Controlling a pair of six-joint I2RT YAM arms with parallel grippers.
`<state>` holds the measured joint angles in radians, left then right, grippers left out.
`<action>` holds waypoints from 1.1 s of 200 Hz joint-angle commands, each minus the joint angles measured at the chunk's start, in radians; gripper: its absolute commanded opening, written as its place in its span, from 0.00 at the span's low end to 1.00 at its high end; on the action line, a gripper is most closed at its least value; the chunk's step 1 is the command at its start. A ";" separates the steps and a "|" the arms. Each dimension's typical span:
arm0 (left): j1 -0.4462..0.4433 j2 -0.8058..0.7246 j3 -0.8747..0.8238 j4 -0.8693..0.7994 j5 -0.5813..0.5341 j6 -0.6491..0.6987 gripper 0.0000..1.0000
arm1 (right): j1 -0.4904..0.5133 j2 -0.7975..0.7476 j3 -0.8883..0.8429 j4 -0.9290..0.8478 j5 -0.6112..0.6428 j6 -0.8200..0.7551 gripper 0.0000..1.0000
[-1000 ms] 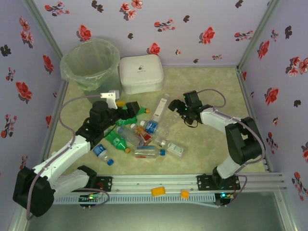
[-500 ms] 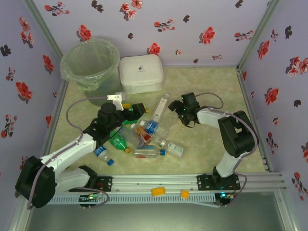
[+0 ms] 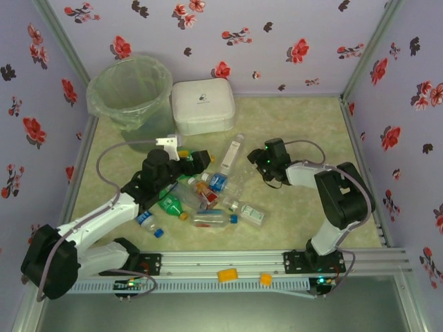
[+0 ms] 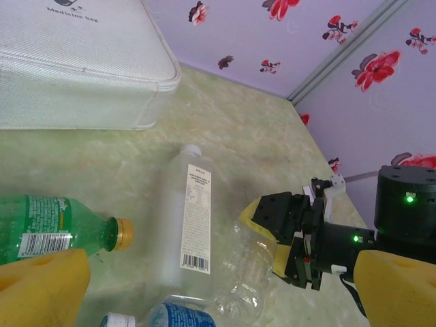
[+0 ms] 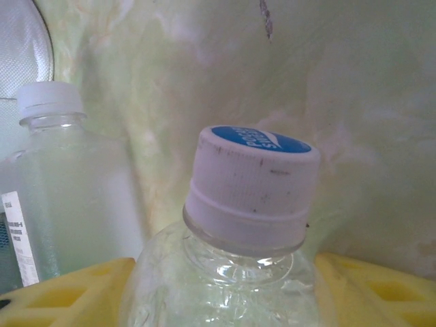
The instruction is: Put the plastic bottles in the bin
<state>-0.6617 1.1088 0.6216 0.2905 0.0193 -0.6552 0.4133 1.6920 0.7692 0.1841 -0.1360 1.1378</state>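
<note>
The left gripper reaches across to the clear bottle's loose end next. The clear ribbed bottle's loose end (image 4: 240,302) is past the labelled bottle (image 4: 187,225) and yellow fingers hold the other end.
Several plastic bottles (image 3: 201,197) lie in a heap mid-table. My right gripper (image 3: 257,163) is low at the heap's right edge. Its yellow pads (image 5: 61,289) press both sides of a clear bottle (image 5: 225,289) with a white, blue-topped cap (image 5: 252,184). From the left wrist that gripper (image 4: 286,238) clamps the clear bottle's (image 4: 255,272) end. My left gripper (image 3: 190,160) hangs open over the heap's left side, fingers (image 4: 41,286) wide apart. Under it lie a green bottle (image 4: 48,228) with an orange cap and a tall clear labelled bottle (image 4: 187,225). The bin (image 3: 129,90) stands at the back left.
A white rounded square box (image 3: 202,105) sits right beside the bin, behind the heap. Flowered walls close the back and both sides. Two small orange and yellow blocks (image 3: 227,274) rest on the front rail. Open table lies behind and in front of the right arm.
The right gripper has slid slightly nearer and its fingers have closed in on the clear bottle. The left arm has reached further right over the heap, still open.
</note>
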 commanded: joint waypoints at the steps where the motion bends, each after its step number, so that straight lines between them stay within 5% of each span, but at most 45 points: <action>1: -0.010 -0.012 0.036 -0.040 0.006 0.026 1.00 | 0.004 0.046 -0.020 0.114 -0.046 0.032 0.61; 48: -0.009 0.116 0.133 -0.036 0.164 0.111 1.00 | -0.014 -0.108 -0.002 0.040 -0.039 -0.049 0.55; 119: -0.043 0.355 0.333 -0.023 0.544 0.087 1.00 | -0.021 -0.353 0.119 -0.162 -0.099 -0.252 0.53; 220: -0.096 0.488 0.481 -0.134 0.545 0.162 0.97 | -0.002 -0.488 0.136 -0.185 -0.158 -0.261 0.52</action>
<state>-0.7567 1.5593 1.0592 0.1722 0.5587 -0.5156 0.4015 1.2236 0.8902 0.0048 -0.2596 0.8894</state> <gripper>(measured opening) 0.989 0.606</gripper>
